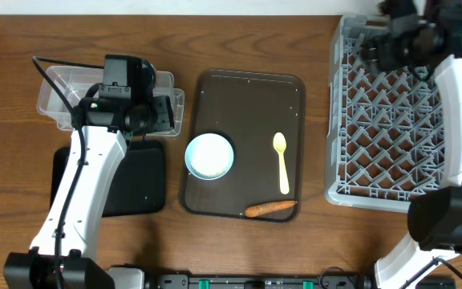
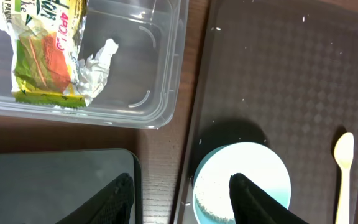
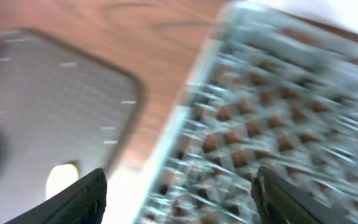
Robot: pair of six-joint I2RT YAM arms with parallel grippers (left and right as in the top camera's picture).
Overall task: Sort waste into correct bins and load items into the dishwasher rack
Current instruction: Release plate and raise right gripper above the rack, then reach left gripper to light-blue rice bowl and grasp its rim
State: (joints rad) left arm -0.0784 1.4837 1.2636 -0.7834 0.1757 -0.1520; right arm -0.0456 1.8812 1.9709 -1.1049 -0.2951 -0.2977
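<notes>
I should next move my left gripper to the right in the overhead view and down onto the light-blue bowl's rim that faces the spoon, because there are rice grains in the light-blue bowl.
The clear tub [image 1: 58,96] at the back left holds the wrapper [image 2: 45,62] and the crumpled tissue [image 2: 98,65]. The black tray [image 1: 139,181] lies in front of it. The white bowl with a light-blue outside [image 1: 209,156] stands on the brown serving tray, with rice grains [image 2: 207,202] inside. The yellow spoon [image 1: 281,160] and the carrot piece [image 1: 269,209] lie on that tray too. My left gripper [image 2: 179,199] is open and empty above the gap between black tray and bowl. My right gripper [image 3: 179,193] is open and empty over the grey rack's [image 1: 391,120] left edge. The cups are out of view.
The dark brown serving tray [image 1: 247,88] lies between the bins and the rack. The right wrist view is motion-blurred; it shows the rack [image 3: 272,106], the serving tray corner [image 3: 55,93] and the spoon [image 3: 61,177]. The right arm crosses the rack's far right side.
</notes>
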